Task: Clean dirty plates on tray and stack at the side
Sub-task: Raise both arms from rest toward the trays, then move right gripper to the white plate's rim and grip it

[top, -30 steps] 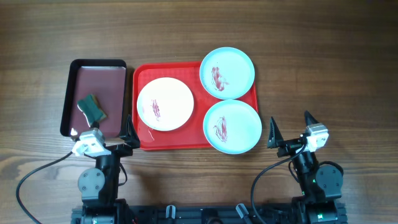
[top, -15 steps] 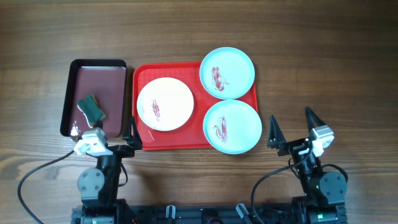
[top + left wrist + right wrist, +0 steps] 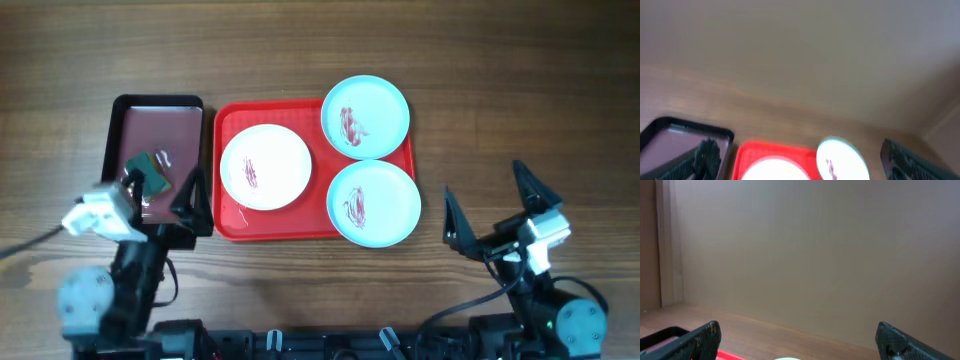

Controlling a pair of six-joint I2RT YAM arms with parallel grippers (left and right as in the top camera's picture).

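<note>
Next, my right gripper moves outward toward the white plate (image 3: 265,167), then tips down to its rim facing the blue plates, where empty red tray leaves room.
The red tray (image 3: 300,225) holds a white plate (image 3: 265,167) with a reddish smear on its left half. A light blue plate (image 3: 365,118) lies over its far right corner and another (image 3: 373,203) over its near right corner; both are smeared. My left gripper (image 3: 160,195) is open and empty over the near end of the maroon tray. My right gripper (image 3: 490,210) is open and empty, right of the red tray. The blurred left wrist view shows the open jaws (image 3: 796,145), the red tray (image 3: 747,152), the white plate (image 3: 775,172) and a blue plate (image 3: 842,157). In the right wrist view the jaws (image 3: 796,330) are open.
A dark maroon black-rimmed tray (image 3: 150,120) lies left of the red tray with a green sponge (image 3: 150,172) in it. It also shows in the left wrist view (image 3: 670,132). Bare wood table lies beyond and to the right of the trays.
Both arms have risen toward the camera. The left gripper has moved left and forward over the maroon tray's near end. The right gripper has moved right. The plates have not moved.
</note>
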